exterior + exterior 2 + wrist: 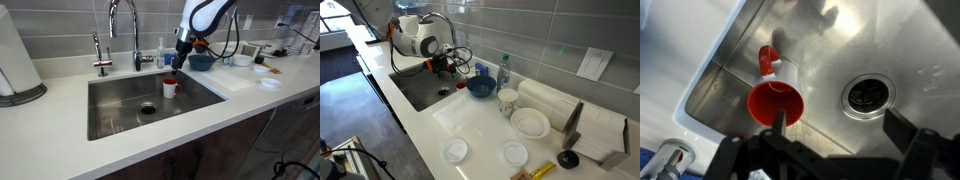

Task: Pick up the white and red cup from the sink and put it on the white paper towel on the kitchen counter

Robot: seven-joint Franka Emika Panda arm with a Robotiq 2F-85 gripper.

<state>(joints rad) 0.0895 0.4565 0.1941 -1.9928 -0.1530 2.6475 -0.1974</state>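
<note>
I need to lower my gripper onto the rim's drain-facing side [167, 82] [801, 106] next, because one open finger is over the cup's red opening and the other is beside the drain.
The white and red cup [170, 87] stands upright in the sink [115, 118], near the far right side of the basin. In the wrist view the cup [776, 97] shows its red inside, with its red handle pointing away. My gripper [182, 60] hangs above the cup, open and empty. In the wrist view one finger of the gripper [840, 125] lies over the cup's rim and the other is beside the drain [868, 95]. The white paper towel [236, 80] lies flat on the kitchen counter [60, 150] to the right of the sink; it also shows in an exterior view [470, 118].
The faucet [125, 30] stands behind the sink. A blue bowl [201, 61] sits behind the paper towel. White bowls [530, 122] and small plates [455, 150] lie on the counter. A big upright paper roll [15, 60] stands at the far left.
</note>
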